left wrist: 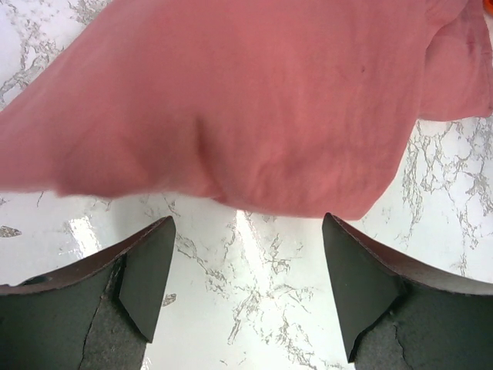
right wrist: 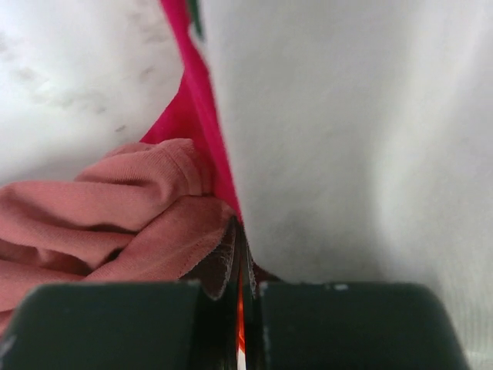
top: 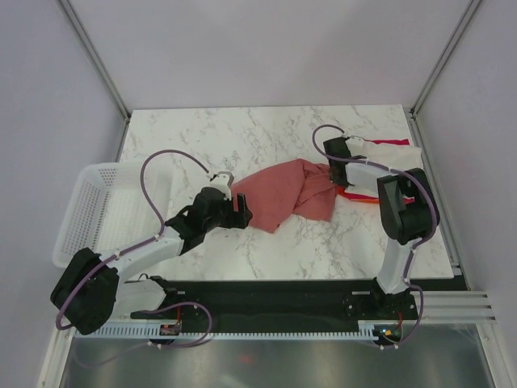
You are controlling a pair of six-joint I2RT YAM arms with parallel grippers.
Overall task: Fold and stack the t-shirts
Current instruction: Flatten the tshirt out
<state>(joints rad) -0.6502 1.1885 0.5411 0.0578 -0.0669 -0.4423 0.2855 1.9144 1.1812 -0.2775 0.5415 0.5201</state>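
Note:
My left gripper should next move across and down onto the salmon shirt's near corner (top: 270, 228) (left wrist: 345, 205). The corner is below it, to its right in the top view.
The salmon-red t-shirt (top: 287, 194) lies crumpled on the marble table (top: 242, 137). My left gripper (top: 241, 208) is open just short of its left edge. In the left wrist view the shirt (left wrist: 246, 100) lies ahead of the open gripper (left wrist: 248, 231), with bare table between the fingers. My right gripper (top: 333, 171) is at the shirt's right end, beside the cream-white t-shirt (top: 392, 166). In the right wrist view that gripper (right wrist: 240, 227) is shut, pinching the salmon shirt's hem (right wrist: 154, 231) at its tips. The magenta t-shirt (right wrist: 189, 108) and the cream-white one (right wrist: 347, 131) lie beside it.
A white mesh basket (top: 89, 202) stands at the table's left edge. The cream-white shirt lies on a pile at the right, with a magenta edge (top: 388, 142) and an orange edge (top: 355, 194) showing under it. The frame's posts stand at the far corners.

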